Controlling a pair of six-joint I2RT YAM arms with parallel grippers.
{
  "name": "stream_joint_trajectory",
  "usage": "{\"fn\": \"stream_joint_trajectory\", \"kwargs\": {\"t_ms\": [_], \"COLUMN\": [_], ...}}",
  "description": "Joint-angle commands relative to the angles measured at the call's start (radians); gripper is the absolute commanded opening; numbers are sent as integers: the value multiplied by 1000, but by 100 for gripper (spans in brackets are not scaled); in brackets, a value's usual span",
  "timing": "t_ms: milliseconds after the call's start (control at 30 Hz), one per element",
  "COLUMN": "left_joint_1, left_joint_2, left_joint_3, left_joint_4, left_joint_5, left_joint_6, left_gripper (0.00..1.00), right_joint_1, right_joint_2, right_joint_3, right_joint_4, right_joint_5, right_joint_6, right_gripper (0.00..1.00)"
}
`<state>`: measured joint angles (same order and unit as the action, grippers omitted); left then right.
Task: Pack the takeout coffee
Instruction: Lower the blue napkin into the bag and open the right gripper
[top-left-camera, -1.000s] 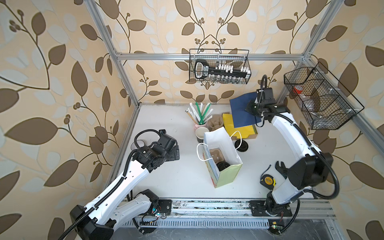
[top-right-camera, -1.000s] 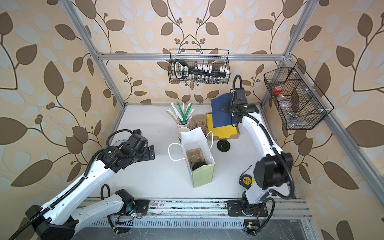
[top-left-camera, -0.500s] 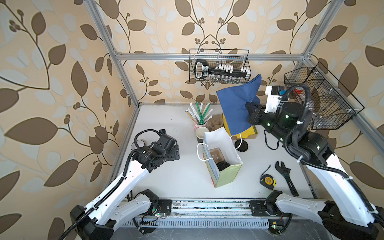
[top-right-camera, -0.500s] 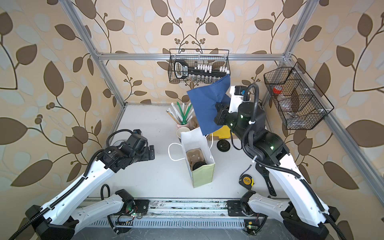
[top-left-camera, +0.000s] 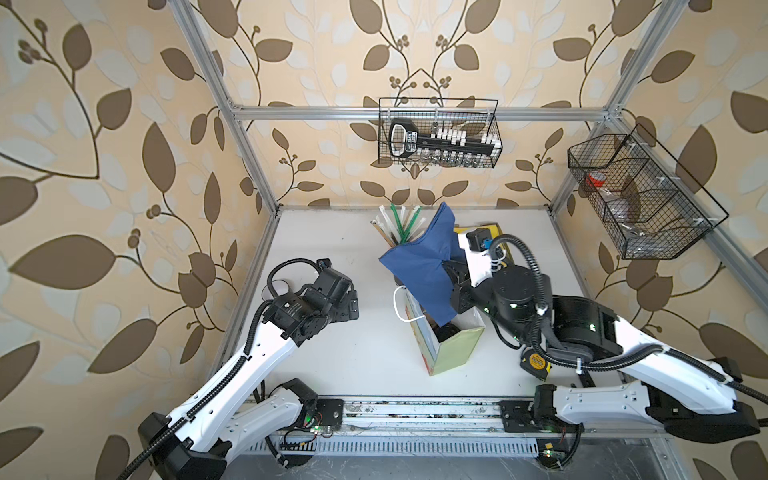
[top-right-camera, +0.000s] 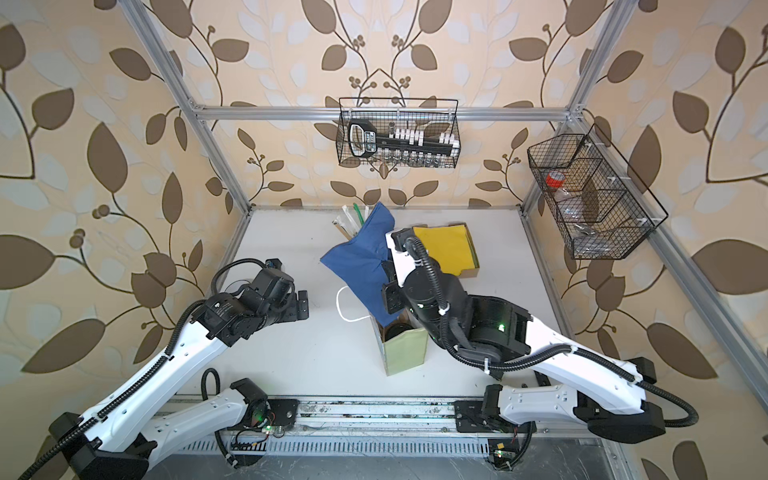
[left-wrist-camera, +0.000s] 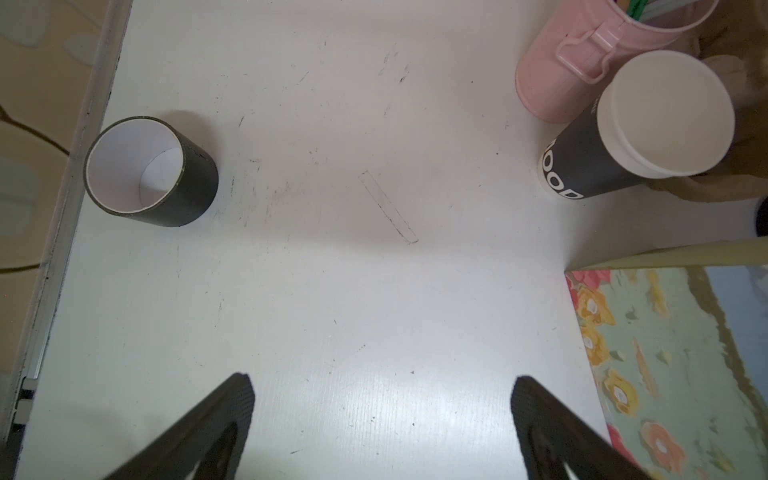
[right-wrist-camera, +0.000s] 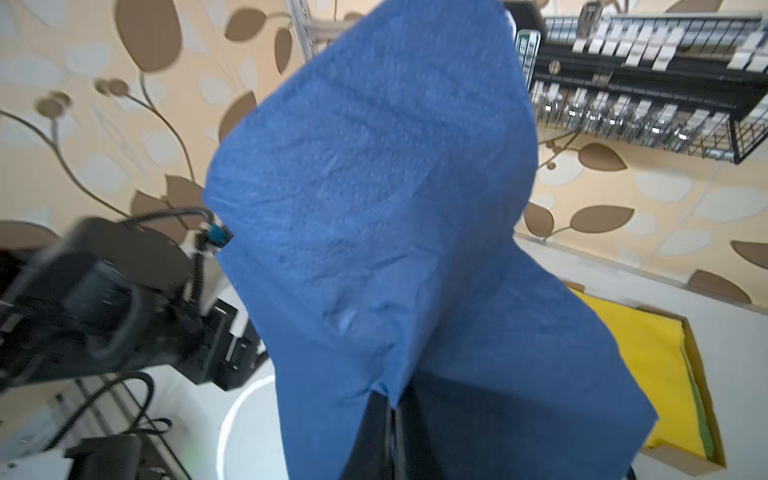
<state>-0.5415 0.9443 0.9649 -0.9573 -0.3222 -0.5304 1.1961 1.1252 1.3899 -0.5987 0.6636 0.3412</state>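
Observation:
My right gripper needs to tip downward next and go down into the paper bag's opening (top-left-camera: 448, 327) below it, because most of the blue napkin (top-left-camera: 424, 270) still sticks out above.
Two takeout coffee cups show in the left wrist view. One black cup (left-wrist-camera: 151, 170) with a white inside stands by the table's edge. The other cup (left-wrist-camera: 590, 162), with white lettering, stands against the pink cup. My left gripper (left-wrist-camera: 382, 399) hangs open over bare table between them, holding nothing. It is also in a top view, where the left gripper (top-left-camera: 353, 303) faces the bag. My right gripper (right-wrist-camera: 392, 409) is shut on a blue napkin (top-left-camera: 424, 270). The napkin hangs over the open paper bag (top-left-camera: 453, 345), with its lower corner in the mouth.
A pink cup (left-wrist-camera: 582, 62) of straws (top-left-camera: 401, 220) stands behind the bag. A cardboard tray of yellow napkins (top-right-camera: 446, 249) lies at the back right. A yellow tape measure (top-left-camera: 536, 363) lies under the right arm. Wire baskets (top-left-camera: 438, 137) (top-left-camera: 636, 195) hang on the walls.
My right arm has swung from the back of the table toward the middle, carrying the blue napkin up and over the bag. The left arm has not moved.

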Motion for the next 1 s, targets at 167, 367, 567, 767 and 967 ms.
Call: {"fn": "stream_joint_trajectory", "kwargs": {"t_ms": [167, 367, 567, 767, 967], "left_joint_1": [13, 12, 13, 13, 12], "left_joint_2": [-11, -10, -5, -1, 4], "left_joint_3": [11, 14, 14, 14, 14], "left_joint_4": [1, -5, -2, -3, -2], "left_joint_5": [-8, -7, -5, -3, -3], "left_joint_6": [10, 11, 11, 12, 12], "left_gripper": [99, 99, 99, 99, 99], "right_joint_1": [7, 7, 6, 7, -11], "right_joint_2": [1, 38, 16, 18, 73], "right_joint_3": [-96, -124, -195, -215, -175], "right_joint_4": [-33, -106, -164, -193, -311], "right_joint_5": [27, -2, -27, -99, -136], "right_joint_6": [62, 145, 270, 336, 423], "right_gripper": [0, 0, 0, 0, 0]}}
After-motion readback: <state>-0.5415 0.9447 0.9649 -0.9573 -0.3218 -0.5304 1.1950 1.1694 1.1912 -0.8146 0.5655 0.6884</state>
